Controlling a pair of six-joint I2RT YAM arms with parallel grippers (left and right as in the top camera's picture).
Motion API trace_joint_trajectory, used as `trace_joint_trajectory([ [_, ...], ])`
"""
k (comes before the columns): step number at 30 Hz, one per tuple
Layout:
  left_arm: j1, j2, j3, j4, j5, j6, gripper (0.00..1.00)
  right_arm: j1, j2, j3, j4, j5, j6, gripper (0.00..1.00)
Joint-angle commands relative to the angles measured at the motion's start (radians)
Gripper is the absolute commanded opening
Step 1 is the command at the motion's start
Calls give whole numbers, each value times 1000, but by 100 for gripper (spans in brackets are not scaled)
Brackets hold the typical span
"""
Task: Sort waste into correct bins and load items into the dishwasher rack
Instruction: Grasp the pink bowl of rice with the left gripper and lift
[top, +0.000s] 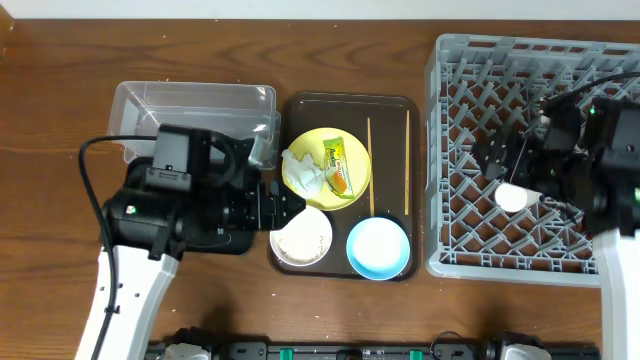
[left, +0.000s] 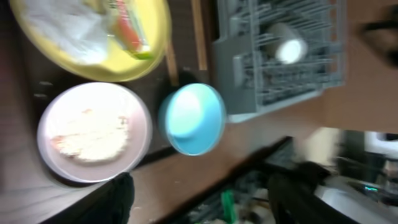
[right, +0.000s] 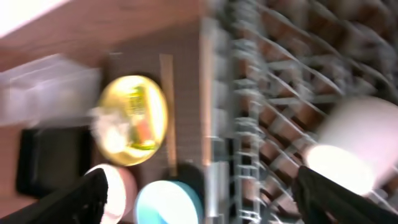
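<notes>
Next, my left gripper needs to lower across onto the white bowl's rim (top: 330, 238) (left: 148, 135) by the light-blue bowl, as this lies below and to its right in the overhead view.
On the brown serving tray, the pale-yellow plate (top: 345, 150) carries a crumpled white tissue (top: 300, 172) and a green-and-orange wrapper (top: 338, 165). The white bowl (top: 301, 238) holds rice (left: 90, 134); the light-blue bowl (top: 378, 247) sits beside it. Two chopsticks (top: 369, 165) lie along the tray's right side. My left gripper (top: 293, 207) is open well above the tray, near the white bowl, holding nothing. My right gripper (top: 515, 165) hangs open over the grey dishwasher rack (top: 450, 150), just above a white cup (top: 513, 197) lying in it.
The clear tub (top: 195, 105) stands at the back left. The black tray (top: 235, 243) is mostly hidden under my left arm. The brown serving tray (top: 290, 110) lies between the bins and the rack. Bare wood table runs along the far and left sides.
</notes>
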Motion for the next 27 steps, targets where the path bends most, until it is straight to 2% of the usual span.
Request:
trace_joint_trajectory([
  [1, -86, 5, -9, -2, -266, -8, 68, 43, -64, 19, 2, -94, -62, 97],
  [4, -205, 39, -39, 26, -443, -92, 64, 68, -89, 18, -2, -93, -61, 99],
  [12, -467, 281, -75, 151, -739, -351, 52, 87, -80, 17, -37, -93, -61, 98],
  [20, -515, 513, -75, 296, -718, -463, 43, 87, -78, 11, -58, -93, -61, 98],
  [23, -515, 552, -75, 326, -686, -473, 35, 87, -78, 8, -58, -85, -61, 98],
  [27, -522, 596, -76, 342, -642, -475, 31, 87, -78, 6, -58, -74, -61, 98],
])
